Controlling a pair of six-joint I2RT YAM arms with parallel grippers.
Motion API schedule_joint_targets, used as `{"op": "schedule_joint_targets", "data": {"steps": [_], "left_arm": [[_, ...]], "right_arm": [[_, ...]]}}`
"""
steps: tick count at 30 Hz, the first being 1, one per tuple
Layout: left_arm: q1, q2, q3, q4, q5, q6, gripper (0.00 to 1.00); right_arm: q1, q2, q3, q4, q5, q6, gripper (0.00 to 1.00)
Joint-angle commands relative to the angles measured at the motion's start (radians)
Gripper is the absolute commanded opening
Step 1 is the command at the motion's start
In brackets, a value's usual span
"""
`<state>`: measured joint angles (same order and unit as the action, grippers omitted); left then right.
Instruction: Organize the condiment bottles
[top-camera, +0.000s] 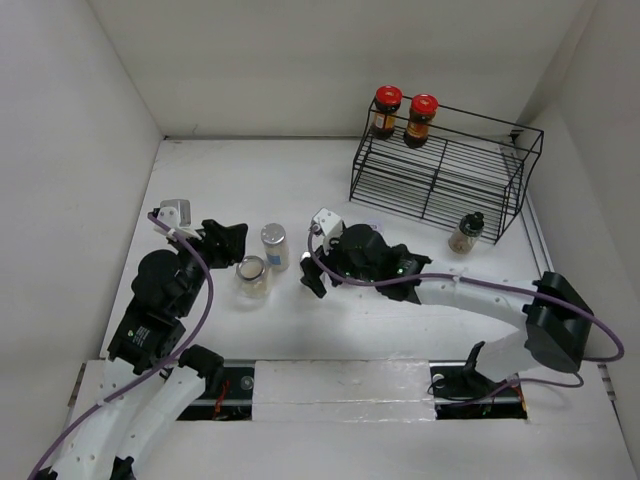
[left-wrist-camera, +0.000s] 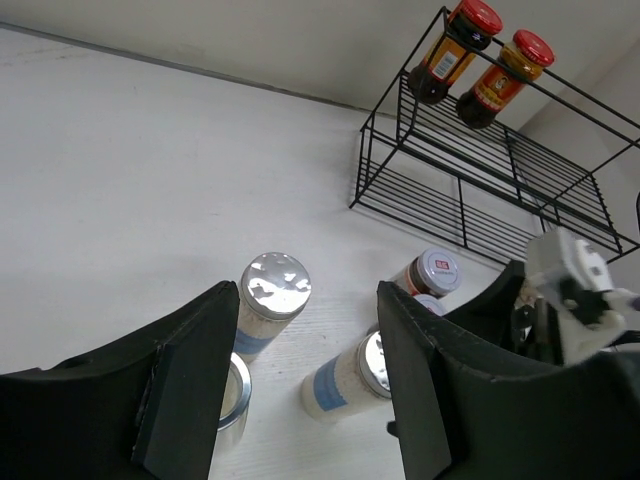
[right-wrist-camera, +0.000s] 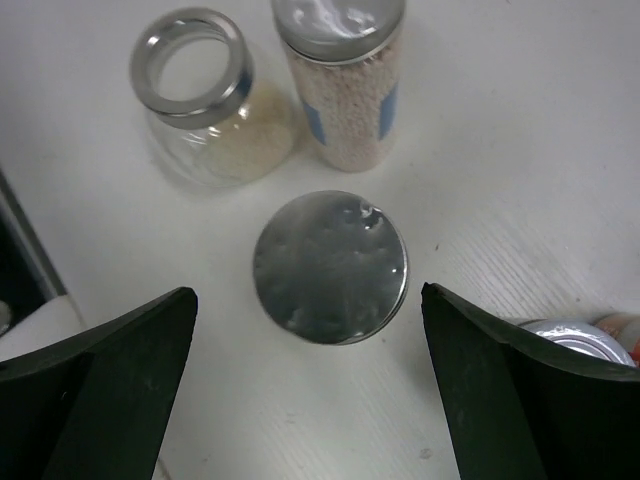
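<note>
I need to lower my right gripper around the jar's top next and close it on the silver lid, because the lid is still below and between my open fingers.
Two dark condiment bottles with red lids (top-camera: 388, 110) (top-camera: 422, 118) stand on the top of the black wire rack (top-camera: 440, 175). A black-lidded jar (top-camera: 466, 232) stands by the rack's front. A tall silver-lidded jar (top-camera: 274, 245) and a round jar with a ring lid (top-camera: 252, 275) stand between the arms. My left gripper (top-camera: 228, 240) (left-wrist-camera: 308, 290) hovers open beside them, holding nothing. My right gripper (top-camera: 312, 275) (right-wrist-camera: 308, 295) is open just above another silver-lidded jar (right-wrist-camera: 330, 265) (left-wrist-camera: 350, 375), one finger on each side of the lid, not touching it.
Behind my right finger sit two more jars, one with a silver lid (right-wrist-camera: 575, 340) and one with a white labelled lid (left-wrist-camera: 435, 272). White walls close in the table on three sides. The right arm (left-wrist-camera: 575, 280) is close to my left gripper.
</note>
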<state>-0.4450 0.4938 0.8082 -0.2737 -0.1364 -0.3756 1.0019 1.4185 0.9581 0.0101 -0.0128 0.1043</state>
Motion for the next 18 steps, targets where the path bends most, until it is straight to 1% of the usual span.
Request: {"op": "schedule_joint_targets", "data": {"steps": [1,4,6,7,10,11,13,14,17,18], "left_arm": [[0.003,0.002,-0.004,0.028,-0.008,0.006,0.53],[0.003,-0.008,-0.004,0.028,0.004,0.006,0.53],[0.003,-0.018,-0.004,0.041,0.015,0.006,0.55],[0.003,-0.018,-0.004,0.041,0.015,0.006,0.55],[0.003,-0.018,-0.004,0.041,0.027,0.006,0.55],[0.003,-0.018,-0.004,0.041,0.038,0.006,0.55],[0.003,-0.027,-0.004,0.041,0.029,0.006,0.55],[0.003,-0.027,-0.004,0.041,0.029,0.015,0.55],[0.003,-0.027,-0.004,0.041,0.029,0.015,0.55],[0.003,-0.027,-0.004,0.041,0.029,0.015,0.55]], "right_arm": [[-0.003,0.048,0.070,-0.009,0.103,-0.003,0.99],[-0.003,0.094,0.094,-0.009,0.138,-0.003,0.99],[-0.003,0.115,0.106,-0.009,0.169,-0.003,0.97],[-0.003,0.134,0.107,0.005,0.180,-0.003,0.93],[-0.003,0.149,0.107,0.080,0.171,0.008,0.87],[-0.003,0.158,0.107,0.099,0.171,0.020,0.77],[-0.003,0.171,0.107,0.120,0.159,0.020,0.61],[-0.003,0.171,0.117,0.120,0.159,0.032,0.51],[-0.003,0.154,0.165,0.104,0.195,0.021,0.42],[-0.003,0.095,0.165,0.103,0.195,0.011,0.42]]}}
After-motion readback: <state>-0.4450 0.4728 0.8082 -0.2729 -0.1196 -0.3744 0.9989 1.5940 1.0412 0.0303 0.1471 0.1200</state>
